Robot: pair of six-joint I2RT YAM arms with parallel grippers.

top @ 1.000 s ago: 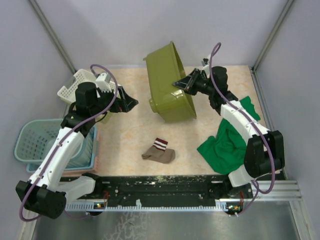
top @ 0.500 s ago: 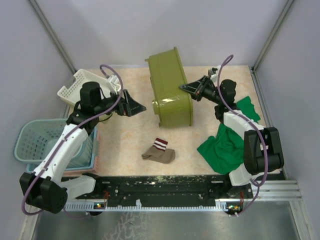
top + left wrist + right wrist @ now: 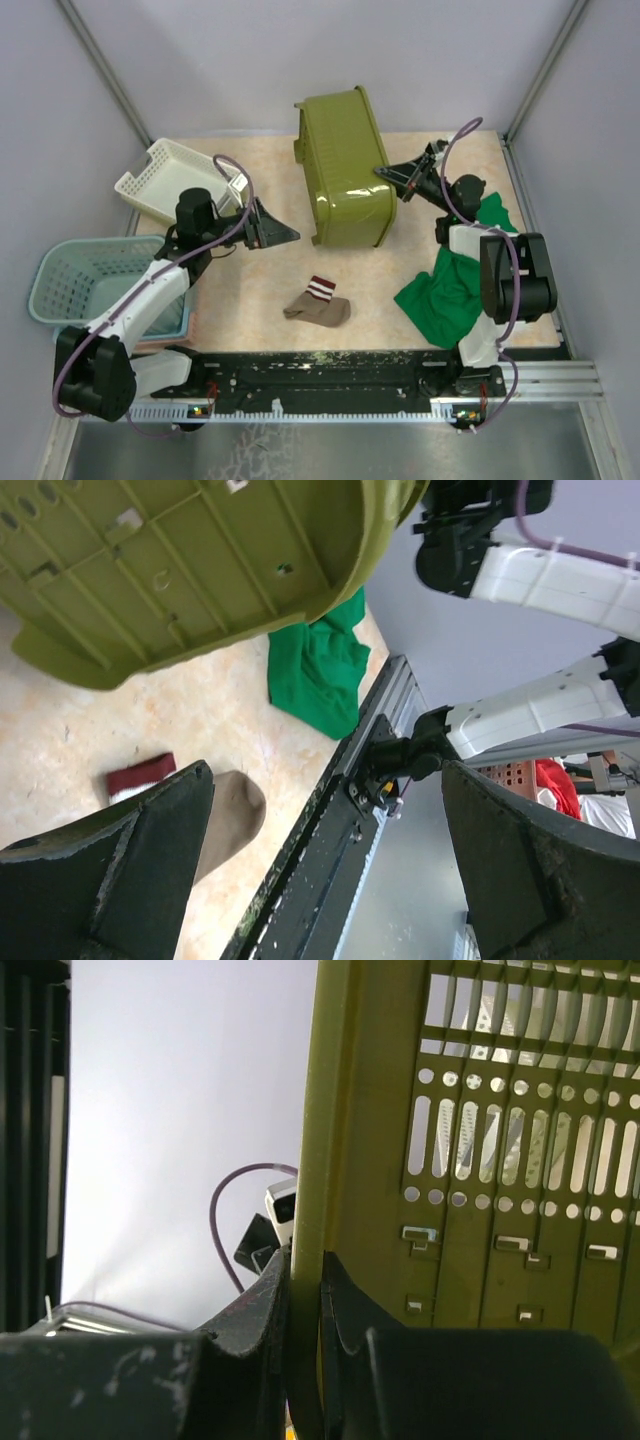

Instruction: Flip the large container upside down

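Observation:
The container's open side still faces sideways, so my right gripper should bring the container's rim down to the right in the top view, toward the tabletop by the green cloth.
The large container [image 3: 345, 165], an olive-green plastic bin, stands tipped at the back middle of the table. Its ribbed underside [image 3: 180, 570] faces my left arm and its open side faces right. My right gripper [image 3: 388, 176] is shut on the bin's rim. In the right wrist view the rim edge runs down between the two fingers [image 3: 305, 1260], with the slotted wall [image 3: 500, 1160] to the right. My left gripper [image 3: 287, 233] is open and holds nothing, a short way left of the bin and apart from it. Its wide-spread fingers [image 3: 325, 780] frame the table's front rail.
A brown sock with a striped cuff [image 3: 317, 302] lies in front of the bin. A green cloth [image 3: 450, 290] lies at the right under my right arm. A white basket [image 3: 165, 180] and a teal basket [image 3: 75, 280] sit at the left. The black rail [image 3: 330, 370] lines the near edge.
The bin has turned and shifted slightly right while held by its rim. My right gripper has moved right with it. My left arm has lowered and reached right toward the bin, staying open.

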